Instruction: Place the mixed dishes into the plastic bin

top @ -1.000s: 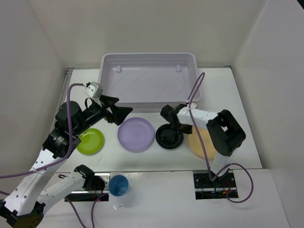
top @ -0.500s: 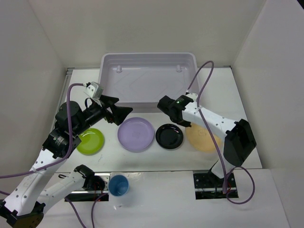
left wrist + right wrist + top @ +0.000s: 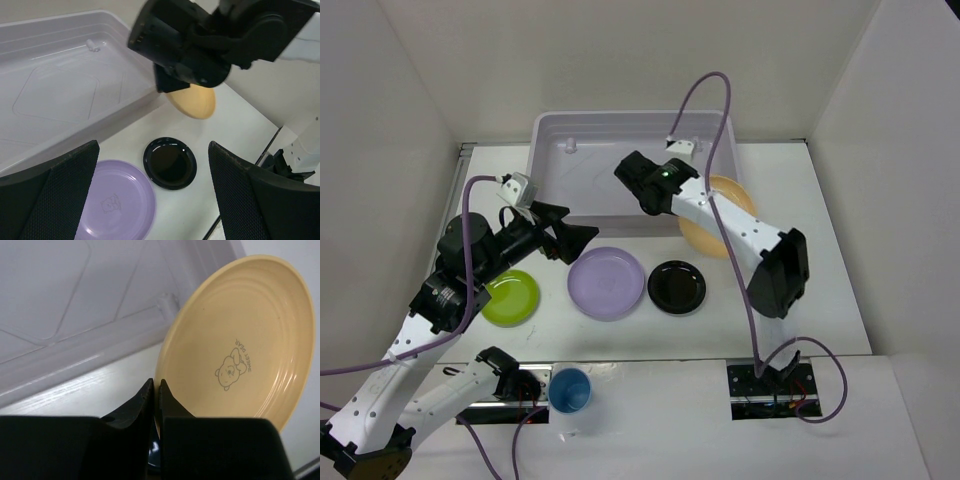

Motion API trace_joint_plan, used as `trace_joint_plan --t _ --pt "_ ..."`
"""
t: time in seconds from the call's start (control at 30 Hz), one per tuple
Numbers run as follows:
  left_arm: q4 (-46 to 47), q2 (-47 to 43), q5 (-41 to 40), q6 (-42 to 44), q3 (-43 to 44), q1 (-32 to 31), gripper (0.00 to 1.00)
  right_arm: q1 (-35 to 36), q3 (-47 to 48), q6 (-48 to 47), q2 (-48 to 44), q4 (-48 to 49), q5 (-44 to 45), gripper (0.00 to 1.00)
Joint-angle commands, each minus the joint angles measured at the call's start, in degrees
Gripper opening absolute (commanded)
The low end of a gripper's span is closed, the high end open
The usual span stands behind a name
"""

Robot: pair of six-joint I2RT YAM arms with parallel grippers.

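The pale orange plate is still hanging outside the bin's front corner, so I next need to move my right gripper outward over the bin and then lower the plate toward the bin's bottom (image 3: 638,150) (image 3: 82,292).
The plastic bin (image 3: 548,150) stands at the back and holds no dishes. My right gripper (image 3: 684,208) is shut on the rim of the pale orange plate (image 3: 725,222) and holds it tilted, off the table, by the bin's front right corner. The right wrist view shows the jaws (image 3: 156,390) clamped on the plate (image 3: 240,340) beside the bin's rim (image 3: 75,370). My left gripper (image 3: 582,238) is open and empty above the lavender plate (image 3: 607,283). The black plate (image 3: 677,287), the lime green plate (image 3: 510,297) and the blue cup (image 3: 570,390) rest apart. The salmon-pink cup is out of view.
White walls close in the table on the left, back and right. In the left wrist view the right arm's dark wrist (image 3: 200,45) hangs over the bin's front right corner (image 3: 145,95), with the orange plate (image 3: 192,100) below it.
My right gripper has lifted the pale orange plate off the table at the right and carried it up and left to the bin's front right corner. The left arm has not moved.
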Motion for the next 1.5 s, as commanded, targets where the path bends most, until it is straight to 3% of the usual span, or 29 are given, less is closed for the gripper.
trace_joint_plan --t 0.0,0.37,0.43,0.47,0.5,0.57,0.63,0.8,1.47 --pt "0.2 -0.6 -0.9 0.3 1.1 -0.2 0.96 0.5 9.0 -10.2 3.5 6.9 5.5 0.0" --pt "-0.3 -0.6 -2.0 0.8 1.1 -0.2 0.96 -1.1 37.4 -35.1 24.4 19.6 9.8 0.0" --pt "-0.3 -0.6 -2.0 0.8 1.1 -0.2 0.96 -1.7 49.7 -40.3 29.5 18.0 9.1 0.0" --pt "-0.3 -0.6 -2.5 0.8 1.1 -0.2 0.96 -2.4 63.4 -42.2 36.8 14.9 8.4 0.0" --pt "-0.3 -0.6 -2.5 0.8 1.1 -0.2 0.96 -2.4 67.2 -44.4 39.9 14.8 7.7 0.0" --pt "-0.9 -0.6 -3.0 0.8 1.1 -0.2 0.96 -4.0 64.4 -45.3 39.2 17.7 4.2 0.0" --pt "-2.2 -0.6 -3.6 1.4 1.8 -0.2 0.96 -5.8 69.1 -45.3 42.5 16.9 3.1 0.0" --pt "-2.8 -0.6 -4.8 1.9 2.3 -0.2 0.96 -10.5 70.9 -43.1 45.9 16.2 -8.2 0.0" --pt "-2.2 1.0 -6.4 1.9 1.8 -0.2 0.96 -12.9 70.6 -45.5 56.4 17.8 -20.5 0.02"
